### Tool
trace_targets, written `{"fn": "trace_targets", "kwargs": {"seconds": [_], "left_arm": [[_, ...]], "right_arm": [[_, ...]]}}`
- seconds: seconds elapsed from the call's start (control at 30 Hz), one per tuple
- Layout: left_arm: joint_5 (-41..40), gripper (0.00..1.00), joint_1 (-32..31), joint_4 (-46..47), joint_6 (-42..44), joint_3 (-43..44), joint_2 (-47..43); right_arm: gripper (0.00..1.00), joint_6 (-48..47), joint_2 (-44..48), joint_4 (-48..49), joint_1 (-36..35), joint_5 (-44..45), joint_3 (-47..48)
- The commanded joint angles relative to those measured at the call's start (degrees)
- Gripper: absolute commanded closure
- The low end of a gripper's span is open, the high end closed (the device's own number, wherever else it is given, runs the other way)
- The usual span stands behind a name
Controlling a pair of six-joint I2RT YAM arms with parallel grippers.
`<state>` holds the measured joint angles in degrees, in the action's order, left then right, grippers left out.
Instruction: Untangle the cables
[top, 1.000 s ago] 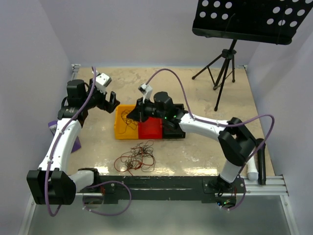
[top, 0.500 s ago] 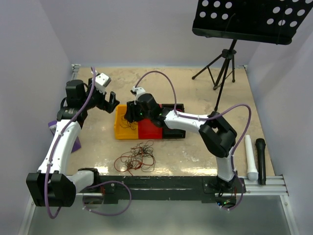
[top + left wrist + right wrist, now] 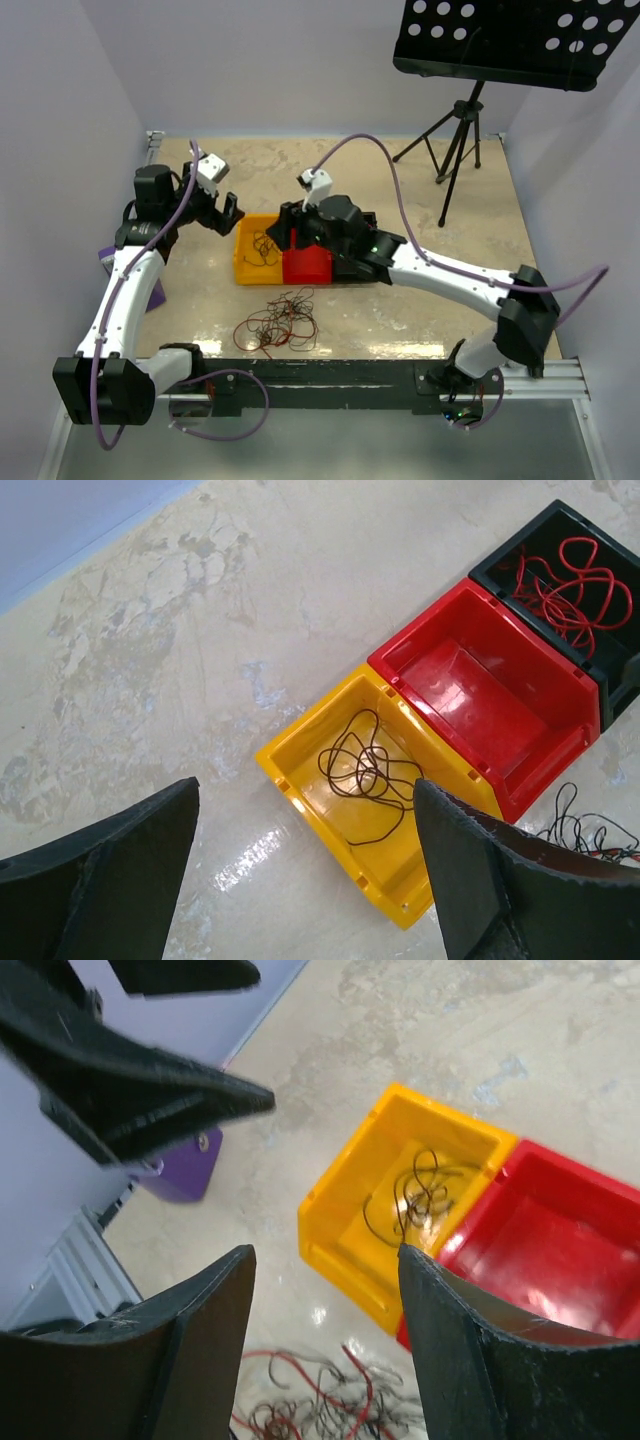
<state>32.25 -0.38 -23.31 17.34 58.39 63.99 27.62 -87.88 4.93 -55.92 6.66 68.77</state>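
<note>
My right gripper is going to move down and back from the bins next, onto the black cable loops at the tangle's edge by the red bin (image 3: 490, 700).
A tangle of thin red and black-brown cables (image 3: 278, 322) lies on the table in front of three bins. The yellow bin (image 3: 244, 262) holds a dark cable (image 3: 370, 770), the red bin (image 3: 490, 700) is bare inside, and the black bin (image 3: 620, 685) holds red cables (image 3: 565, 575). My right gripper (image 3: 322, 1260) hangs open above the yellow bin's near edge with nothing between its fingers; the tangle (image 3: 320, 1410) shows below it. Also open and holding nothing, my left gripper (image 3: 305, 870) hovers left of and above the yellow bin (image 3: 340, 830).
A black music stand (image 3: 510, 40) on a tripod (image 3: 450, 150) stands at the back right. A purple block (image 3: 180, 1170) sits at the table's left edge beside the left arm. White walls close the table at the left and the back.
My right gripper went from shut to open. It swung left over the yellow bin, then drew back to the right and higher. The left arm has barely moved.
</note>
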Motion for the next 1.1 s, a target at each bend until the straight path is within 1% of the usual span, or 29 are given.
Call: {"fn": "trace_targets", "kwargs": {"seconds": [0.0, 0.1, 0.17, 0.23, 0.4, 0.6, 0.7, 0.97, 1.07], "left_arm": [[3.9, 0.08, 0.4, -3.0, 4.1, 2.5, -1.2], [6.5, 0.08, 0.4, -4.9, 5.9, 2.2, -1.1], [8.2, 0.09, 0.4, -6.1, 6.9, 2.0, -0.6], [9.9, 0.09, 0.4, -7.7, 8.1, 2.3, -0.1], [13.3, 0.11, 0.4, -11.9, 11.7, 3.4, 0.9], [17.4, 0.12, 0.4, -19.6, 18.2, 4.2, 1.8], [17.3, 0.12, 0.4, -19.7, 18.7, 4.0, 1.9], [18.4, 0.12, 0.4, -19.5, 18.9, 3.8, 1.5], [18.6, 0.12, 0.4, -19.4, 18.9, 3.6, 1.3]], "right_arm": [[0.37, 1.8, 7.3, -4.2, -1.1, 0.6, -10.7], [0.37, 3.1, 12.7, -4.1, -2.0, -0.6, -18.2], [0.37, 4.3, 14.6, -3.1, -2.3, -2.2, -22.5], [0.38, 5.0, 15.3, -1.9, -2.6, -3.0, -24.6], [0.41, 4.8, 12.4, 0.9, -2.8, -4.5, -26.0], [0.46, 3.5, 9.0, 5.4, -3.5, -8.0, -27.5], [0.48, 2.7, 7.0, 5.4, -3.5, -8.7, -27.2], [0.49, 1.7, 3.8, 6.1, -3.8, -8.7, -27.8], [0.52, 1.0, 1.8, 6.1, -3.8, -8.1, -26.7]]}}
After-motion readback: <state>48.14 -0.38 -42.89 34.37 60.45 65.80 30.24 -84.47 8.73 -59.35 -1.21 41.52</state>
